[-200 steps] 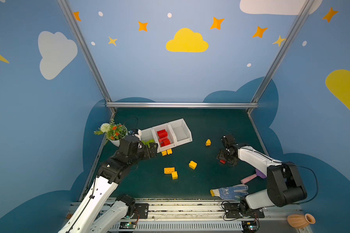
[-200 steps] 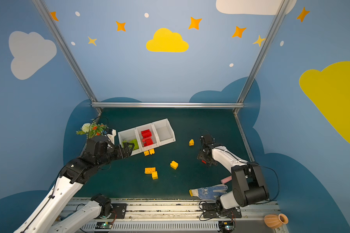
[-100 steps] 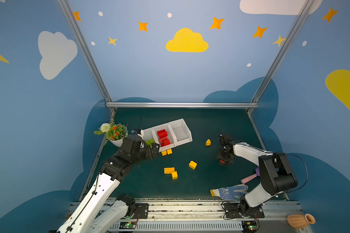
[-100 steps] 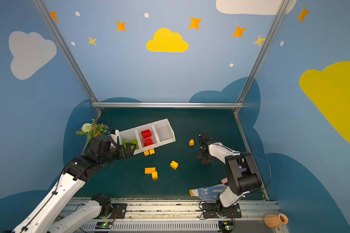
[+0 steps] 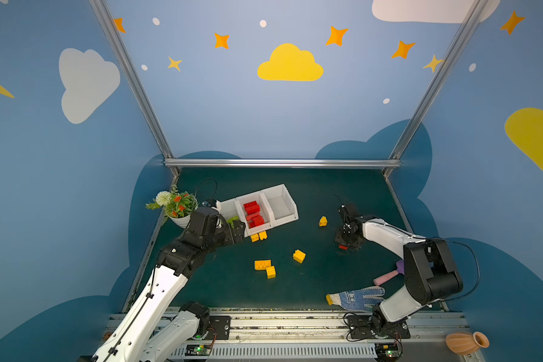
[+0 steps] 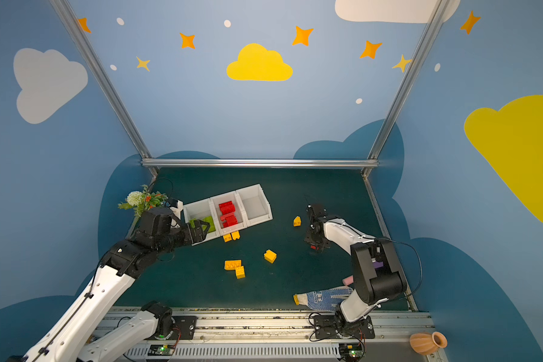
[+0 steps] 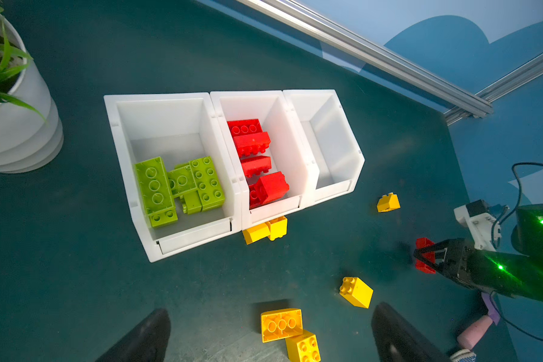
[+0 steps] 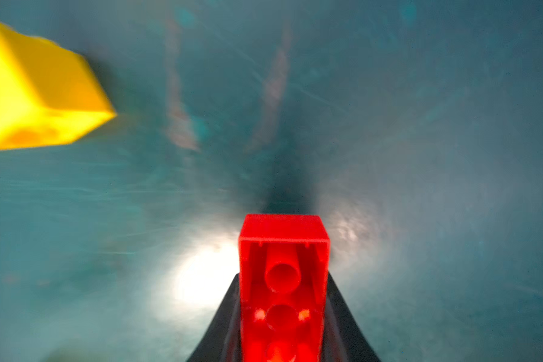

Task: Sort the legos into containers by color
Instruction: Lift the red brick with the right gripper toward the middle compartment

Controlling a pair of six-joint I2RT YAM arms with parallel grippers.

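Next, my right gripper lifts and carries my red lego over the middle bin's far end (image 5: 251, 204) to release, as red legos lie outward of that gripper, past the bare bin.
My right gripper (image 8: 282, 297) is shut on a red lego (image 8: 283, 250), low over the mat at the right in both top views (image 5: 343, 247) (image 6: 313, 247). The left gripper (image 7: 271, 335) stands open with nothing in it, in front of the containers (image 5: 273, 188). The left bin (image 7: 170, 103) holds green legos (image 7: 176, 185), the middle bin holds red legos (image 7: 254, 147), and the right bin (image 7: 326, 141) is bare. Yellow legos lie loose: two against the bins (image 5: 258, 236), a joined pair (image 5: 265, 267), a single (image 5: 299, 256) and one near the right gripper (image 5: 323, 221).
A white flower pot (image 5: 179, 219) stands left of the bins. A blue-dotted glove (image 5: 356, 297) and a purple toy shovel with a pink handle (image 5: 386, 277) lie at the front right by the right arm's base. A metal rail (image 5: 279, 163) bounds the far edge.
The right gripper has closed on the red lego, and its elbow has swung in. The left gripper has hardly moved and stays open.
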